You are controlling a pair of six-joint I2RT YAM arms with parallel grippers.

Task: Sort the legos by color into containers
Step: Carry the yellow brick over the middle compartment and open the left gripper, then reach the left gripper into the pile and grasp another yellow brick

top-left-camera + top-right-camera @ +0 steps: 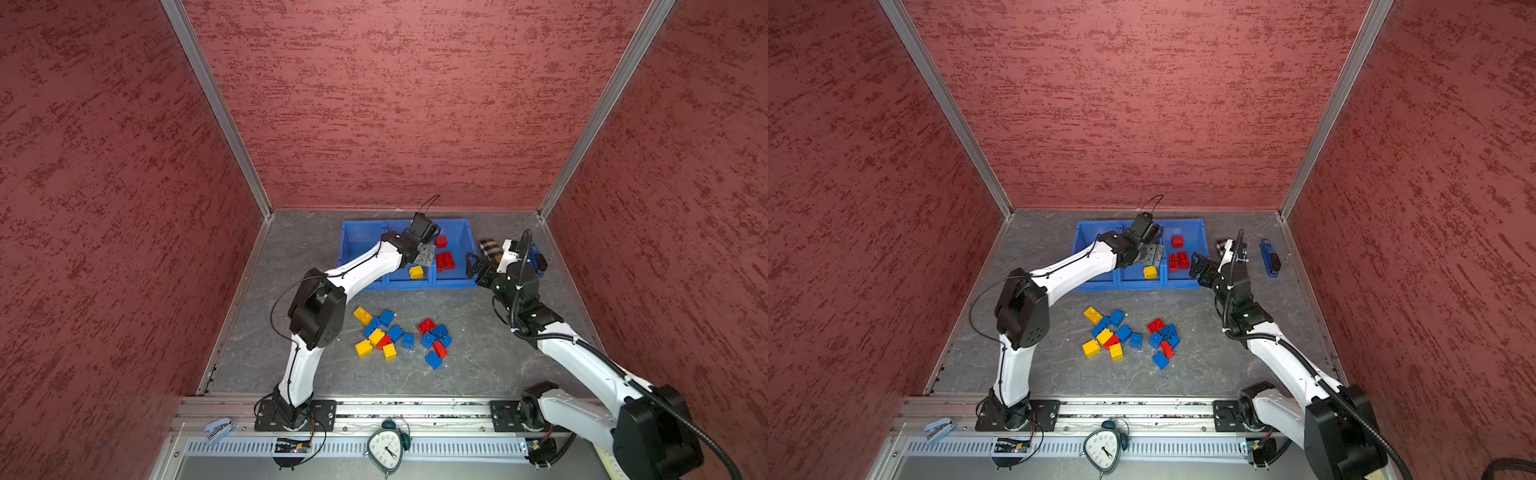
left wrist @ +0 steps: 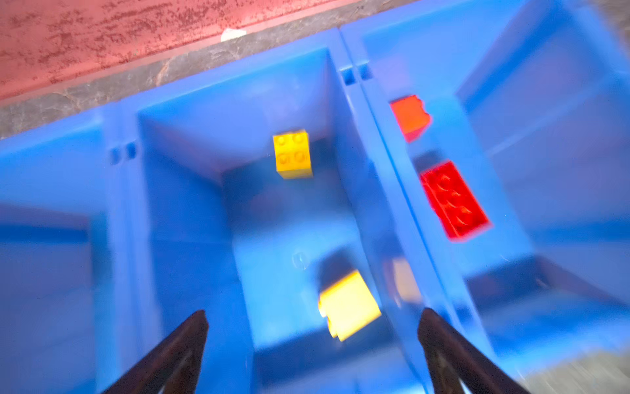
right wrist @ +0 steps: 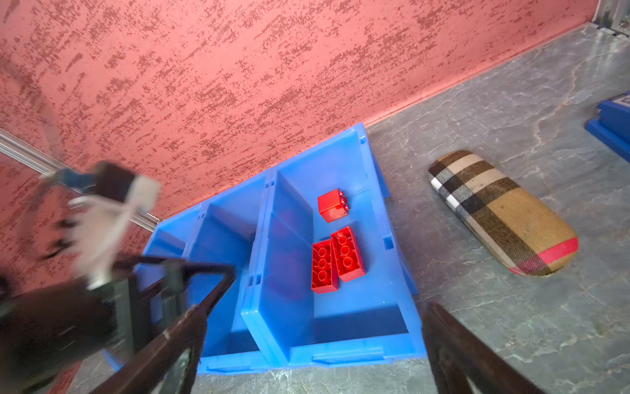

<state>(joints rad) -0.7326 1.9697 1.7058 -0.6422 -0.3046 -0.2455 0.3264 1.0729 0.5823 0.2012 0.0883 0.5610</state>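
The left gripper draws back from the middle bin and lowers onto the yellow lego nearest the front bar [image 1: 389,351] next, since the lego's near side lies clear.
The containers [image 1: 360,225], three joined blue bins, stand at the back of the table. My left gripper [image 1: 426,256] hangs open over the middle bin. Just beneath its jaws [image 2: 313,312] a blurred yellow brick [image 2: 347,303] lies free of the fingers. A second yellow brick [image 2: 292,153] rests farther along in that bin. Red bricks [image 3: 335,261] lie in the right bin. My right gripper [image 3: 313,310] is open and empty above that bin's near right corner [image 1: 1198,268]. Several loose legos [image 1: 382,334] in red, yellow and blue lie on the table in front of the bins.
A tan plaid case [image 3: 501,211] lies right of the bins, and a blue-and-black stapler [image 1: 1269,258] lies beyond it near the right wall. An alarm clock [image 1: 386,446] and a small stapler [image 1: 218,428] sit on the front rail.
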